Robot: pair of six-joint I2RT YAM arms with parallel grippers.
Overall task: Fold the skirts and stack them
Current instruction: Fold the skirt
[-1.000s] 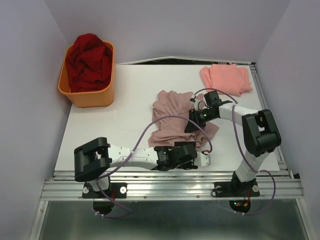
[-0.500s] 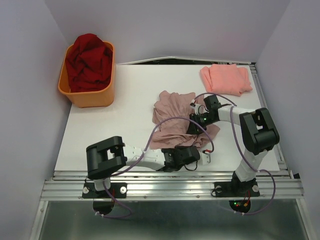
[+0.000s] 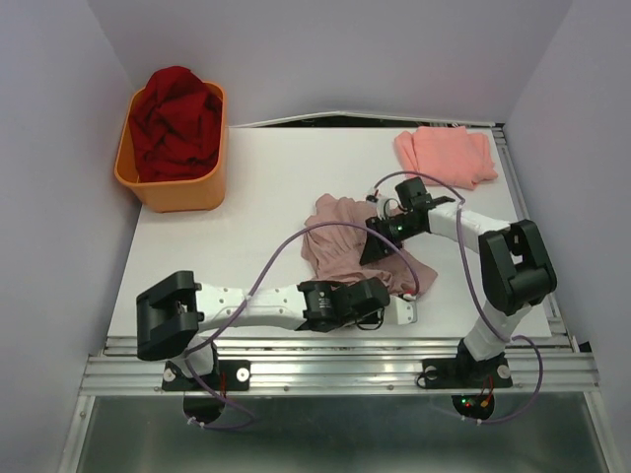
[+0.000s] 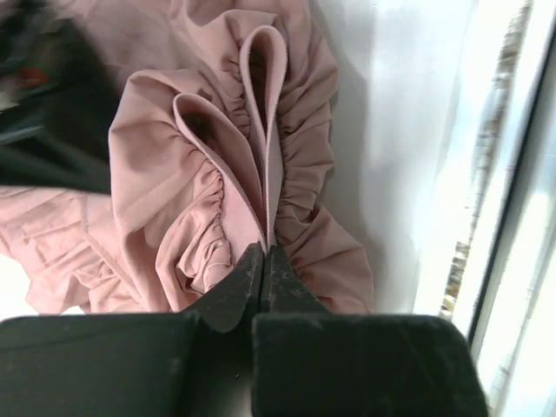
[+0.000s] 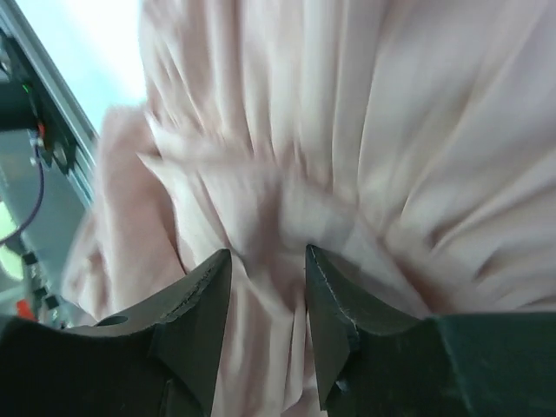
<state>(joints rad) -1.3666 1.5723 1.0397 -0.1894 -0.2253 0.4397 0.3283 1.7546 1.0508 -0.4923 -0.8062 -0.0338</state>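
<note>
The held fold goes outward in my left gripper next, to become the far edge of the mauve skirt (image 3: 340, 246). My left gripper will release it there, spreading the bunched cloth.
The dusty mauve skirt (image 3: 340, 246) lies bunched at the middle of the table. My left gripper (image 3: 396, 299) is at its near right corner. In the left wrist view that gripper (image 4: 265, 252) is shut on a standing fold of the gathered waistband (image 4: 261, 113). My right gripper (image 3: 381, 242) is at the skirt's right side. Its fingers (image 5: 204, 287) stand apart, with gathered mauve cloth (image 5: 365, 113) lying between and beyond them. The salmon-pink skirt (image 3: 446, 156) lies folded flat at the back right corner, apart from both arms.
An orange tub (image 3: 148, 185) holding dark red cloth (image 3: 177, 118) stands at the back left. The table's metal rail (image 3: 335, 347) runs just in front of my left gripper. Purple cables (image 3: 296, 246) loop over the mauve skirt.
My left gripper has closed on the gathered waistband. The mauve skirt has drawn in narrower. My right gripper's fingers have spread a little wider on the cloth.
</note>
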